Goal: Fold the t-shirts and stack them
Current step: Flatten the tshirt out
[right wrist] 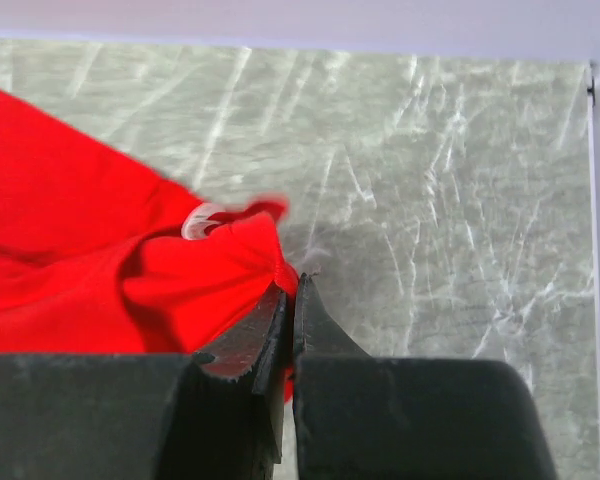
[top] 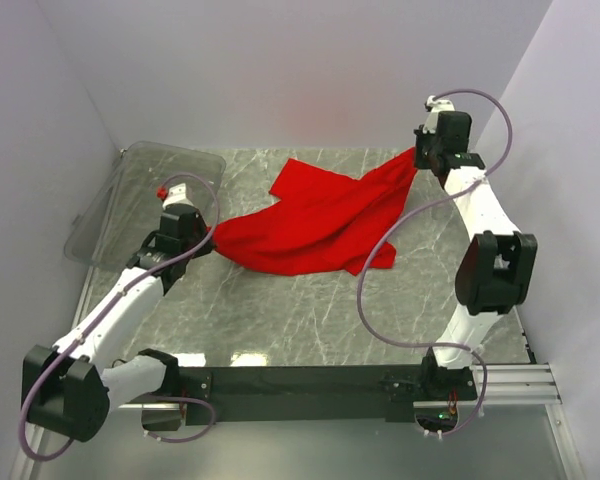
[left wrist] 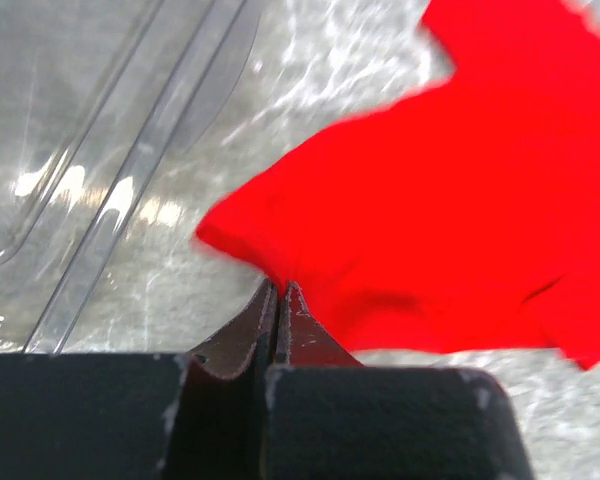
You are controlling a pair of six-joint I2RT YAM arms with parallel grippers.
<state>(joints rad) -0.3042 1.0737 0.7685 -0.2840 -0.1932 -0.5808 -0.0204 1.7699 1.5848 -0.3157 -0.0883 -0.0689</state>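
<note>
The shirt is still rumpled. My right gripper will next pull the shirt's tip it is holding toward the nearby side wall, then open.
One bright red t-shirt (top: 315,222) lies rumpled across the middle of the marble table, stretched between both arms. My left gripper (top: 208,243) is shut on the shirt's left edge; in the left wrist view the red t-shirt (left wrist: 450,200) runs into the closed fingertips (left wrist: 280,292). At the far right, my right gripper (top: 418,156) is shut on the shirt's right tip and holds it raised. The right wrist view shows the red t-shirt (right wrist: 100,260) pinched between the closed fingertips (right wrist: 292,285), with a white neck label (right wrist: 202,220) beside them.
A clear plastic bin (top: 140,200) stands at the table's far left, close to my left wrist, with its rim (left wrist: 110,230) passing the left wrist view. White walls close in the back and both sides. A purple cable (top: 380,260) hangs over the shirt's right part.
</note>
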